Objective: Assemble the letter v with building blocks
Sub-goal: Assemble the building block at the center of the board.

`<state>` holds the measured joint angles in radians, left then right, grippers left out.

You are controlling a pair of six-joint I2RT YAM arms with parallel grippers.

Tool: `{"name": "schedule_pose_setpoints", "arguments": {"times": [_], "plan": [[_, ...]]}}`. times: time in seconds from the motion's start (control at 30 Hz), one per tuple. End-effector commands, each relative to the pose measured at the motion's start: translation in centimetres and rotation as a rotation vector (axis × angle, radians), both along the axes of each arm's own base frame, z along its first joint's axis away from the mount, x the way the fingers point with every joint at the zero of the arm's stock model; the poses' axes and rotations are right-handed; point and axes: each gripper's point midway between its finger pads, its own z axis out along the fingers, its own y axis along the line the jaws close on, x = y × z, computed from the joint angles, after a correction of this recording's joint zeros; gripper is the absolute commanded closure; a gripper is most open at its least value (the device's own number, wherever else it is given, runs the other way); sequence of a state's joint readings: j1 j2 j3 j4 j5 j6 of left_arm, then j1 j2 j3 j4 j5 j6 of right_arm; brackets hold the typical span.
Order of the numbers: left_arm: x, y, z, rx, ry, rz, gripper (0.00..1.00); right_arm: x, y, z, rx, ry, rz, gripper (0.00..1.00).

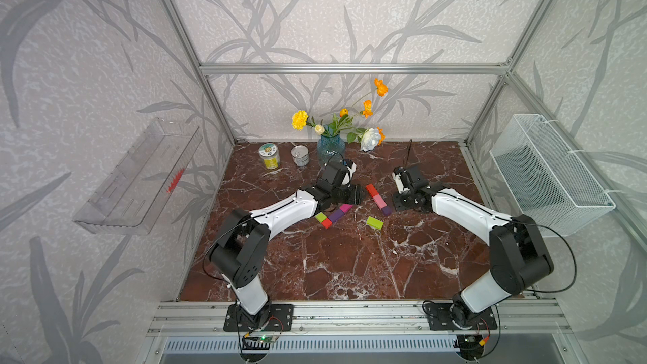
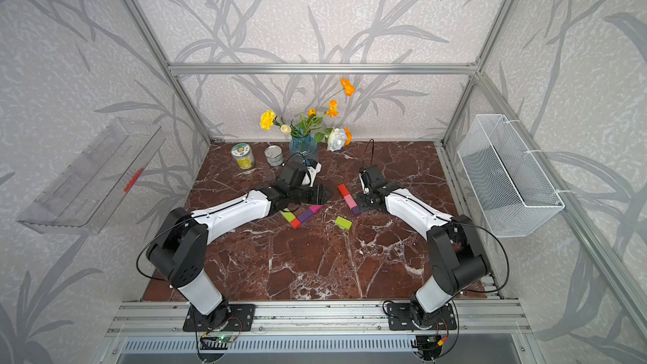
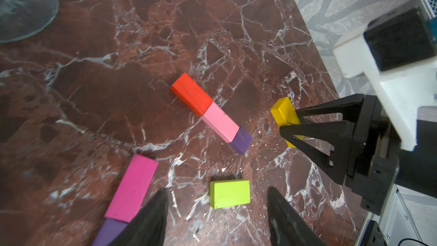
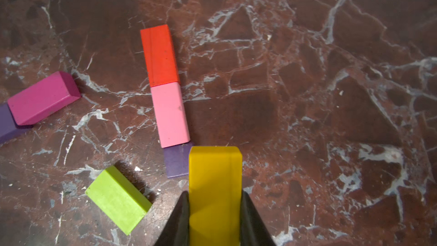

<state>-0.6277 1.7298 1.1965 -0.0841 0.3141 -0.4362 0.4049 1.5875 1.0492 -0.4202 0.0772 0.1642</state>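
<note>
The yellow bar (image 4: 214, 173) goes down with my right gripper next for release on the bare marble beside the purple cube, the clear spot just below the gripper.
A red bar (image 1: 371, 189), a pink bar (image 1: 379, 200) and a purple cube (image 1: 386, 210) lie end to end in a slanted line on the marble table. Opposite them a magenta bar (image 1: 346, 208), a purple bar (image 1: 336, 215) and a red cube (image 1: 326, 223) form another slanted line, with a lime block (image 1: 320, 217) beside it. A second lime block (image 3: 229, 194) lies loose between the two lines. My right gripper (image 4: 215, 195) is shut on a yellow bar (image 4: 214, 173), whose tip is beside the purple cube (image 4: 177, 162). My left gripper (image 3: 217, 191) hovers open over the magenta bar's end, holding nothing.
A blue glass vase of flowers (image 1: 331, 148) and two cans (image 1: 269, 156) (image 1: 300, 155) stand at the back of the table. A white wire basket (image 1: 553, 176) hangs on the right wall and a clear plastic tray (image 1: 140, 176) on the left wall.
</note>
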Motion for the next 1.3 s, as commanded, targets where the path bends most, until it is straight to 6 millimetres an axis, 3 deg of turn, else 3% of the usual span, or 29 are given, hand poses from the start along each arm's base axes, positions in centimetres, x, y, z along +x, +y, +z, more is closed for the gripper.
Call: {"name": "schedule_pose_setpoints", "arguments": {"times": [0.0, 0.27, 0.57, 0.63, 0.8, 0.97, 1.07, 1.27], "plan": [[0.4, -1.9, 0.8, 0.005, -0.017, -0.054, 0.35, -0.1, -0.6, 1.0, 0.056, -0.018, -0.046, 0.84], [1.1, -3.4, 0.5, 0.025, -0.012, -0.077, 0.36, 0.1, -1.7, 0.2, 0.096, -0.003, -0.104, 0.83], [1.2, -5.5, -2.8, 0.056, 0.056, -0.114, 0.38, 1.6, -1.8, -3.9, 0.101, 0.071, -0.184, 0.78], [1.4, -6.1, -3.3, 0.073, 0.061, -0.125, 0.38, 1.7, -2.0, -5.7, 0.087, 0.111, -0.21, 0.78], [1.8, -7.1, -4.3, 0.128, 0.076, -0.151, 0.38, 2.0, -2.6, -6.9, 0.084, 0.122, -0.258, 0.77], [2.1, -7.8, -5.0, 0.168, 0.088, -0.171, 0.39, 2.4, -3.0, -6.9, 0.125, 0.118, -0.296, 0.73], [2.3, -8.1, -5.5, 0.189, 0.096, -0.177, 0.4, 2.7, -3.1, -6.6, 0.184, 0.108, -0.321, 0.61], [2.0, -9.2, -7.1, 0.249, 0.133, -0.223, 0.49, 2.0, -4.1, -3.8, 0.313, 0.018, -0.373, 0.5]]}}
